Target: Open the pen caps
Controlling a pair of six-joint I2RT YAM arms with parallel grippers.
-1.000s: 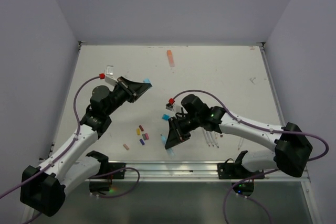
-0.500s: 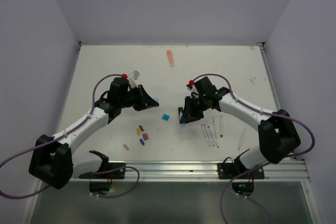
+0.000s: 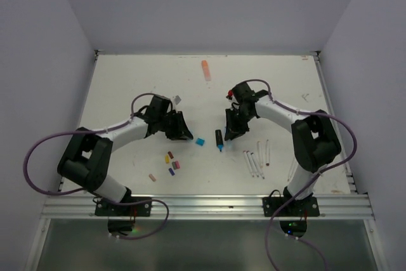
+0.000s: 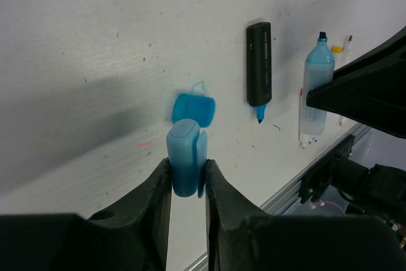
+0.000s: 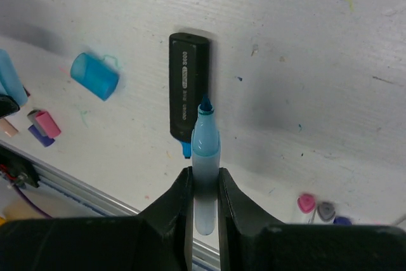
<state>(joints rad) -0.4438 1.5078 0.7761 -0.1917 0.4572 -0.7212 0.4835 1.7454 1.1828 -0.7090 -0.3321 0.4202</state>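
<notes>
My right gripper is above the bare, clear part of the table (image 5: 232, 111) beside the black marker, so it needs to bring the light-blue marker body (image 5: 205, 150) down there and release it.
My left gripper (image 4: 188, 182) is shut on a chunky blue marker cap (image 4: 186, 157) and holds it above the table; in the top view the gripper (image 3: 184, 133) is left of centre. My right gripper (image 5: 205, 185) is shut on an uncapped light-blue marker body (image 5: 205, 150), tip pointing away; in the top view the gripper (image 3: 229, 132) is right of centre. A second blue cap (image 3: 200, 141) lies loose between them, also seen from the left wrist (image 4: 193, 108) and the right wrist (image 5: 94, 75). Small coloured caps (image 3: 172, 163) lie nearer the front.
An uncapped black marker (image 3: 219, 138) with a blue tip lies beside my right gripper, also in the left wrist view (image 4: 258, 65) and the right wrist view (image 5: 187, 84). Thin white pen barrels (image 3: 257, 160) lie front right. An orange marker (image 3: 205, 69) lies at the back.
The left gripper has swung down and right towards the middle with the blue cap. The right gripper has moved up and right with the blue marker body.
</notes>
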